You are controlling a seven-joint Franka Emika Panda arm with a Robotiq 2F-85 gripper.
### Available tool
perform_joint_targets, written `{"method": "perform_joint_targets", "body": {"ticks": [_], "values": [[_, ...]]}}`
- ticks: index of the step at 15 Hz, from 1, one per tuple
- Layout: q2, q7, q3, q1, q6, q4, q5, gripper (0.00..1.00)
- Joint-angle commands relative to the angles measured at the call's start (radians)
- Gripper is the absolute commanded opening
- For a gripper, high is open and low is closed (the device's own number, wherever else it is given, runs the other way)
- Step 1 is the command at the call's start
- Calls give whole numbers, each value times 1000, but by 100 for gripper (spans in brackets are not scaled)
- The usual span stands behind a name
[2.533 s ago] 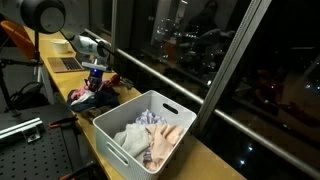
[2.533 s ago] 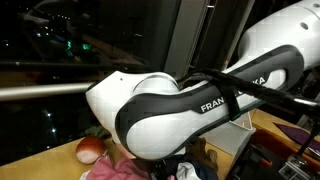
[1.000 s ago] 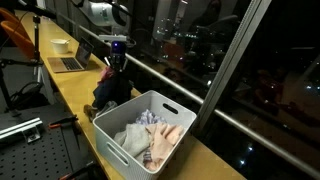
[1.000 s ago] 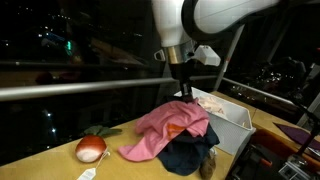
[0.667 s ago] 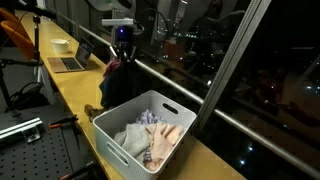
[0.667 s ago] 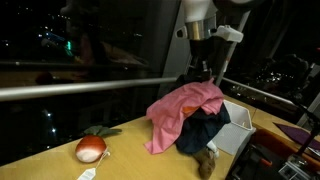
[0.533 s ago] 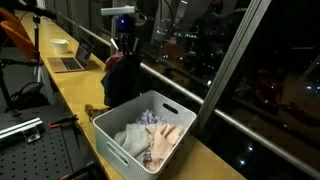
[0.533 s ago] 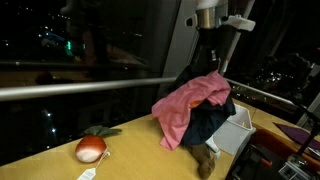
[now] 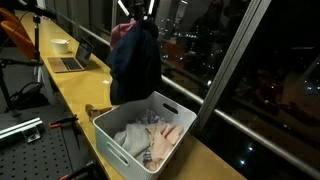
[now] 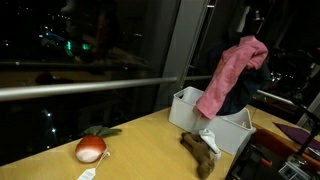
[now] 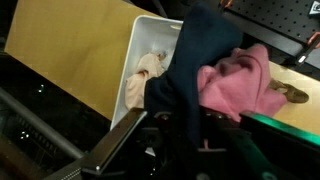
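Observation:
I will move my gripper across toward the pale clothes in the basket [image 9: 150, 142] [image 11: 147, 76], lower it and let go of the bundle, because the bundle is hanging high by the end of the basket.
My gripper [image 9: 138, 12] is shut on a bundle of clothes and holds it high in the air. The bundle is a dark navy garment [image 9: 135, 65] with a pink garment [image 10: 232, 72] draped over it. It hangs at the far end of a white plastic basket [image 9: 110, 122], which also shows in an exterior view [image 10: 183, 108]. In the wrist view the navy cloth [image 11: 190, 70] and pink cloth [image 11: 240, 85] hang from the jaws [image 11: 190, 135] over the basket [image 11: 135, 60]. The basket holds several pale clothes [image 9: 150, 135].
A brown item [image 10: 200, 150] lies on the wooden table [image 10: 130, 140] beside the basket. A red radish [image 10: 90, 149] lies on the table between the basket and the laptop. A laptop [image 9: 68, 62] and a bowl [image 9: 60, 45] sit far along the counter. A dark window runs alongside.
The gripper has risen and moved toward the basket, lifting the navy and pink clothes off the table. The brown item is now uncovered.

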State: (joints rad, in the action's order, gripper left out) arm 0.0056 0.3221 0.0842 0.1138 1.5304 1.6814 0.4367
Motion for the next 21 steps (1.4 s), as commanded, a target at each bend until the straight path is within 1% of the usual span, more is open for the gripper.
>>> {"method": "perform_joint_targets", "body": {"ticks": [1, 6, 10, 11, 12, 14, 17, 19, 20, 21], "values": [[16, 79, -37, -52, -2, -62, 15, 4], [163, 193, -91, -124, 47, -185, -4, 4], [296, 274, -103, -171, 104, -257, -37, 4], [330, 290, -100, -178, 115, -273, -47, 27], [365, 309, -98, -184, 114, -293, -54, 40], [412, 337, -95, -188, 101, -323, -59, 53], [422, 354, -92, -185, 97, -332, -61, 77], [402, 341, -78, -164, 118, -297, -62, 89], [383, 311, -62, -140, 128, -256, -60, 98], [386, 290, -46, -120, 127, -244, -69, 100]]}}
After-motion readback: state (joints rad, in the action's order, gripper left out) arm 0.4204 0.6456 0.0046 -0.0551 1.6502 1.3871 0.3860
